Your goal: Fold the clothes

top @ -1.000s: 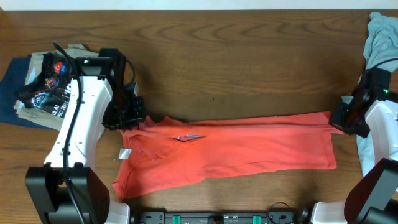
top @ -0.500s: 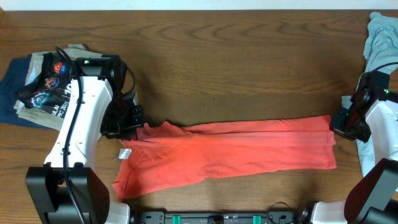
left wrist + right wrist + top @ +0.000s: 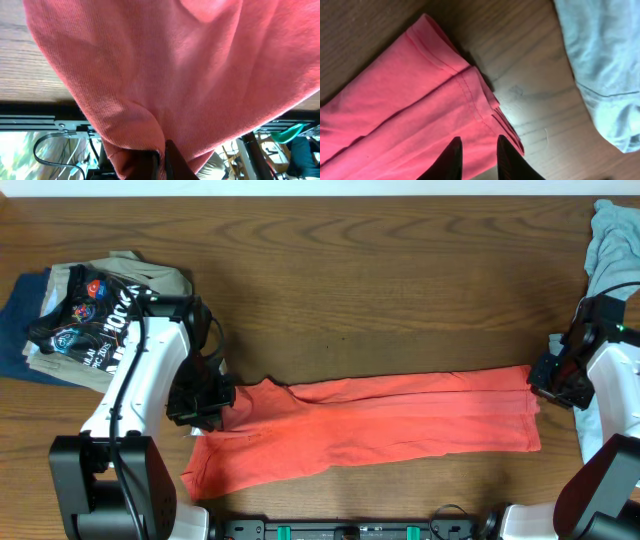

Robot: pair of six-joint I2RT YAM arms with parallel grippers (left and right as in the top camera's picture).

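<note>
The raised fold of the shirt will be let go next, as my left gripper gently moves down and back over the folded shirt's near layer.
The clothes are a red-orange shirt, lying as a long folded strip across the front of the table. My left gripper sits at the strip's left end, shut on a fold of the shirt. In the left wrist view the shirt drapes over most of the frame and wraps the left gripper. My right gripper is at the strip's right end. In the right wrist view the right gripper is open a little above the layered hem, with nothing clamped between its jaws.
A pile of garments, black printed shirt on top, lies at the back left over a navy piece. A pale grey-blue garment is bunched at the back right, close to the right gripper.
My left gripper has carried the shirt's left edge toward the table front, covering the white label. The right jaws have parted and let go of the hem.
</note>
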